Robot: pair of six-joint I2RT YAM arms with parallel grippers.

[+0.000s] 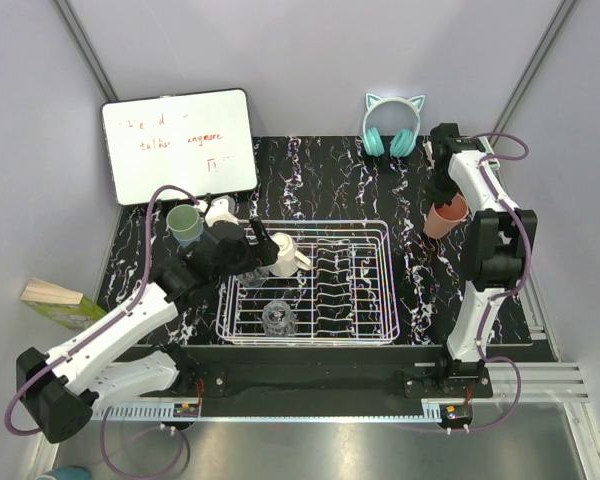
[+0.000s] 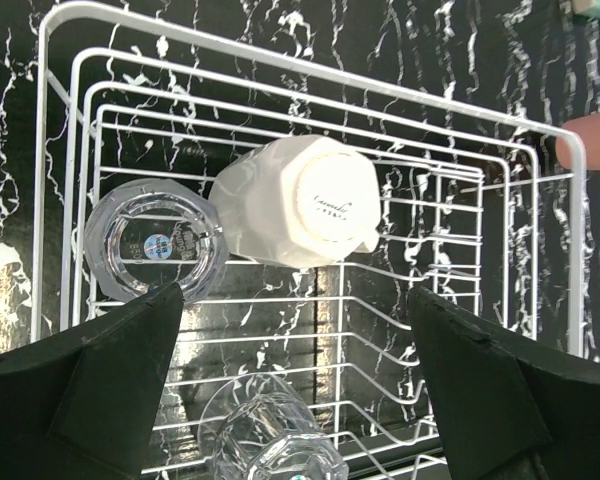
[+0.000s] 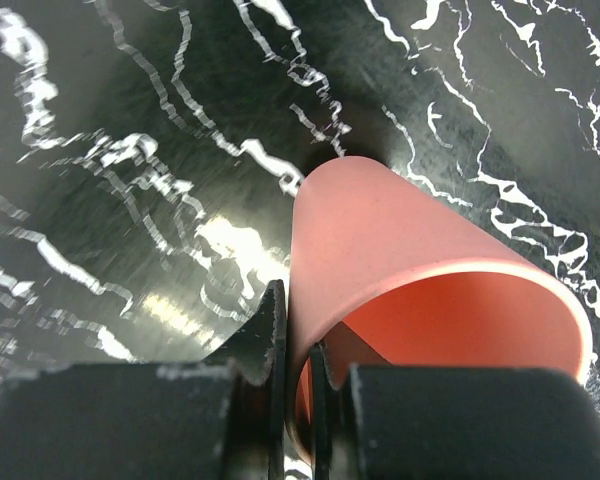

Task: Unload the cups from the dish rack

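The right gripper lowers the pink cup [image 1: 446, 216] onto the bare tabletop beside the rack, clear of everything else, next. It then releases the cup's rim, since that tabletop lies below it.
The white wire dish rack [image 1: 365, 300] stands mid-table; it also fills the left wrist view [image 2: 540, 200]. In it are a cream mug [image 1: 285, 256] [image 2: 300, 200] bottom-up, a clear glass [image 2: 155, 250] beside the mug, and a second clear glass [image 1: 278, 318] [image 2: 270, 440] standing nearer the front. My left gripper [image 1: 252, 250] [image 2: 295, 400] is open and empty over the rack's left end. My right gripper [image 1: 442, 192] [image 3: 298, 370] is shut on the rim of a pink cup [image 1: 446, 216] [image 3: 420, 260], right of the rack, one finger inside and one outside. A pale green cup [image 1: 185, 222] stands upright left of the rack.
A whiteboard [image 1: 178, 145] leans at the back left. Teal cat-ear headphones [image 1: 392, 125] lie at the back. A small pale object [image 1: 220, 209] sits beside the green cup. A book [image 1: 55, 303] lies off the table's left edge.
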